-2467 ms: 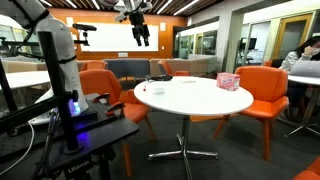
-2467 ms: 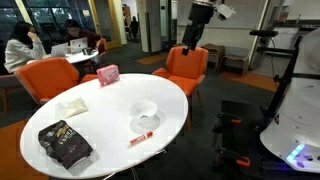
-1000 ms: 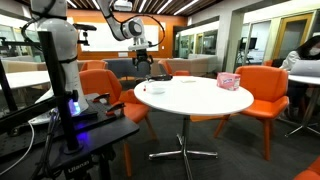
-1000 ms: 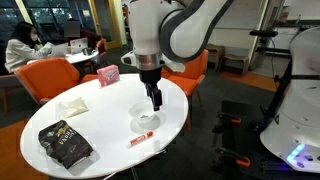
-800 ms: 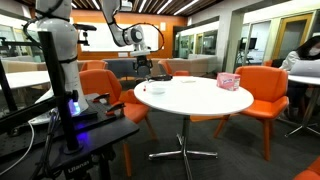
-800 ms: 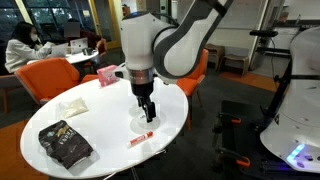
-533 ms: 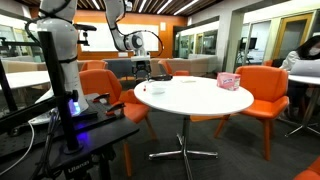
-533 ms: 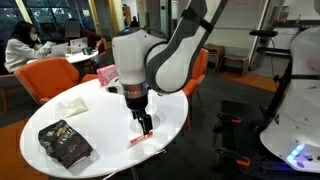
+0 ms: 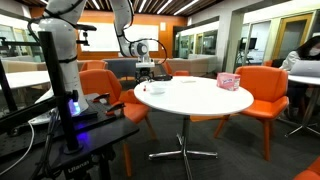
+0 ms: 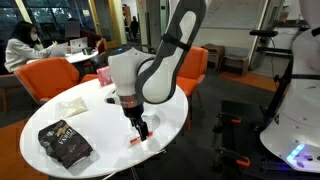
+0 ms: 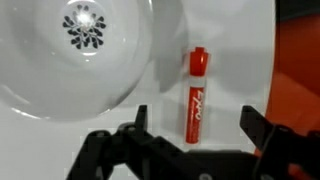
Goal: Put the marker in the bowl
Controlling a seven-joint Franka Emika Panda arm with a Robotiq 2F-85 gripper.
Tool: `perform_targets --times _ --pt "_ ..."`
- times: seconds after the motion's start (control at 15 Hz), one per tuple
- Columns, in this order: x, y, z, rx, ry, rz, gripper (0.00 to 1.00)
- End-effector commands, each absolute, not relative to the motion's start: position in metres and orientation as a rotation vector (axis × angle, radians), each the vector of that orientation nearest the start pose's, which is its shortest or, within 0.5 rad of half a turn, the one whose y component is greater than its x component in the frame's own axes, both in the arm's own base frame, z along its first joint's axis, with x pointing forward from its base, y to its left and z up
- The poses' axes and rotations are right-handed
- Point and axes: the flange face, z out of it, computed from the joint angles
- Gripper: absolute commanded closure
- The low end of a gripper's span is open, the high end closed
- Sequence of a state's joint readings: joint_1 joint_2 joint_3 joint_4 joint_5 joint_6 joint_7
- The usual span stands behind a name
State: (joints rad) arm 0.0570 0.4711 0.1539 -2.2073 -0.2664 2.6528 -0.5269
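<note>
The open fingers are already on both sides of the marker's lettered body (image 11: 194, 118) right below my gripper, so I will next move my gripper straight down onto it and close there.
A red marker (image 11: 194, 95) lies on the white round table (image 11: 230, 60) just beside the small white bowl (image 11: 60, 70). My gripper (image 11: 195, 128) is open and hangs right above the marker, one finger on each side of its lower end, not touching it. In an exterior view the gripper (image 10: 142, 130) is low over the table edge with the marker (image 10: 139, 141) under it; the arm hides most of the bowl. In an exterior view the gripper (image 9: 147, 78) is beside the bowl (image 9: 155, 89) at the table's far-left side.
A pink patterned box (image 9: 229, 81) stands at the table's far side. A black snack bag (image 10: 65, 143) and a white napkin (image 10: 72, 105) lie on the table. Orange chairs (image 9: 263, 90) ring the table. The table edge is close to the marker.
The arm has swung down from high above the table, passed over the bowl and lowered to the marker near the table edge. The marker and the bowl have not moved.
</note>
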Motion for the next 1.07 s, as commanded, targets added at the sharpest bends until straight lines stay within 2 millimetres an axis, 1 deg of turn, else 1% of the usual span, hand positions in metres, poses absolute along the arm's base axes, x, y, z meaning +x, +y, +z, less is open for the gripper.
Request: perform_targets --times 0.0,0.2,0.27,0.33,0.4,0.67,1.0 --pt "0.540 0.133 0.150 -2.790 -1.509 0.045 0.00" --pt "0.539 0.140 0.137 -2.788 -1.536 0.065 0.00" --pt "0.539 0.142 0.135 -2.797 -1.546 0.060 0.25" --pt "0.539 0.143 0.133 -2.793 -1.555 0.065 0.28" --pt "0.539 0.144 0.132 -2.793 -1.562 0.068 0.34" --pt "0.539 0.149 0.132 -2.784 -1.566 0.079 0.65" --pt "0.537 0.154 0.138 -2.779 -1.568 0.084 0.99"
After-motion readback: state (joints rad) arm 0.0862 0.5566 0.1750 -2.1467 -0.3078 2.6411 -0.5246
